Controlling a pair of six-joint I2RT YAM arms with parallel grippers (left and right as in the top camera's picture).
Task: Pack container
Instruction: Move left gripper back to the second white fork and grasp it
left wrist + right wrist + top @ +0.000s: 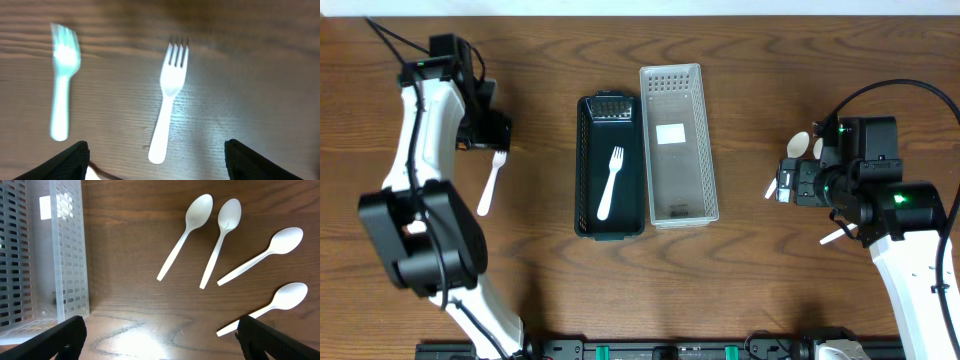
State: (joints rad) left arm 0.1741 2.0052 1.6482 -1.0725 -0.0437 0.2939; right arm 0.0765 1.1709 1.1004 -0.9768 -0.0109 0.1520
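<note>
My left gripper lowers onto the fork handle's end (pixel 494 175) (pixel 167 102) beside the tined head next, since the white fork's handle lies below it, between its open fingers.
A black slotted container (pixel 583 165) stands mid-table with one white plastic fork (pixel 610 183) lying in it. Beside it on the right stands a clear perforated container (pixel 705 150), which holds nothing. My left gripper (pixel 498 135) is open over the table at the far left. In the left wrist view a white fork (pixel 167 95) lies between its open jaws (pixel 156 150), and a second, blurred fork (pixel 62 80) lies to the left. Two forks show overhead. My right gripper (pixel 782 185) is open and empty (pixel 160 327). Several white spoons (pixel 182 235) lie ahead of it.
The clear container's wall (pixel 70 250) fills the left of the right wrist view. Spoons lie partly under the right arm overhead (pixel 801 144). The table is dark wood (pixel 540 290). Cables run along the arms.
</note>
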